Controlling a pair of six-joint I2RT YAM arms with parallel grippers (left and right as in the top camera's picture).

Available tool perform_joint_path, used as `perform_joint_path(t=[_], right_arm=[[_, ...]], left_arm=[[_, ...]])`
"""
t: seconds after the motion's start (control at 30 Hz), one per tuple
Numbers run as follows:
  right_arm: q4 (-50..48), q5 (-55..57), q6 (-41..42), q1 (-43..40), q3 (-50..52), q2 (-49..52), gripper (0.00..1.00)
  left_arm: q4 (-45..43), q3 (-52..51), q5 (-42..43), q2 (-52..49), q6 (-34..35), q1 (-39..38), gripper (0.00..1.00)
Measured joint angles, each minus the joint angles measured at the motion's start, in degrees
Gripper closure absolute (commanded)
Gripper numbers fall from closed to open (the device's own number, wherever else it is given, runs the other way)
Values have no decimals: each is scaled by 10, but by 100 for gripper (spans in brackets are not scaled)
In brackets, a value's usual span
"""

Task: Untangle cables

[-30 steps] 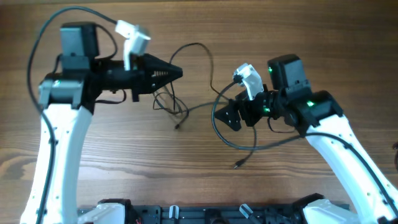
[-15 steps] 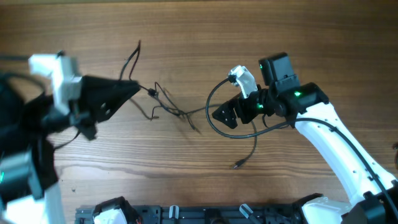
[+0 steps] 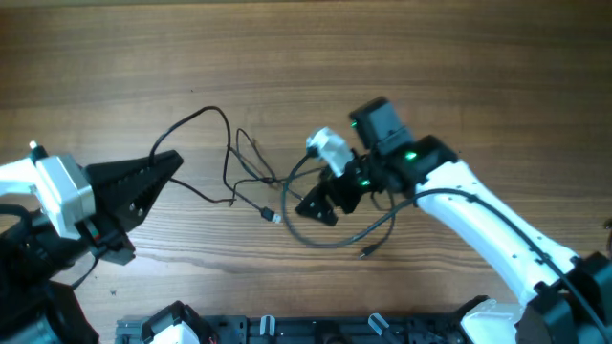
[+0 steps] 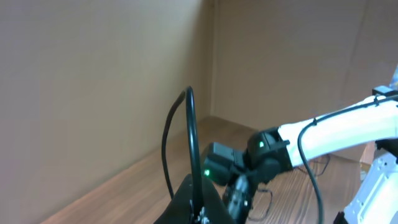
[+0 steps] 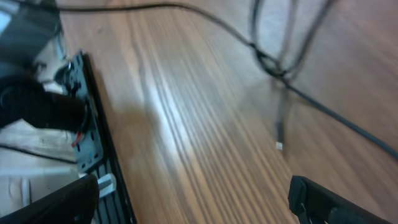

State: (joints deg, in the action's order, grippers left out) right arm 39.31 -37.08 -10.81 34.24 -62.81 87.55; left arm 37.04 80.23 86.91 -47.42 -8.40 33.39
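I will next pull my left gripper outward over the bare tabletop and then let go, because the piece of cable [image 4: 190, 137] still runs into the tangle.
The thin dark cables [image 3: 247, 164] lie in a loose tangle at mid-table, with one small plug [image 3: 273, 217] just below it. My left gripper [image 3: 170, 161] is raised at the left and shut on one strand that loops up and back into the tangle. In the left wrist view that strand [image 4: 190, 137] rises from the left gripper [image 4: 198, 213]. My right gripper [image 3: 312, 204] hovers open right of the tangle, over a wider loop [image 3: 335, 237] ending in a plug [image 3: 365, 253]. In the right wrist view, the right gripper [image 5: 193, 205] holds nothing; the knot [image 5: 273, 65] lies ahead.
A black rail [image 3: 316, 330] runs along the table's near edge, also seen as the rail [image 5: 93, 143] in the right wrist view. Plain walls stand behind the table in the left wrist view, where the right arm [image 4: 329, 130] shows.
My left gripper has drawn back to the left and lower in the picture, dragging its strand along, while the tangle stayed about in place. The right gripper has followed left, closer to the tangle.
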Motion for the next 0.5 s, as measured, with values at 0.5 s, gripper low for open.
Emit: perform_joint_path(t=[0.5], right_arm=[[-156,93,-7,47,1,139,11]], left_arm=[[5,0,0,0,24,0,96]])
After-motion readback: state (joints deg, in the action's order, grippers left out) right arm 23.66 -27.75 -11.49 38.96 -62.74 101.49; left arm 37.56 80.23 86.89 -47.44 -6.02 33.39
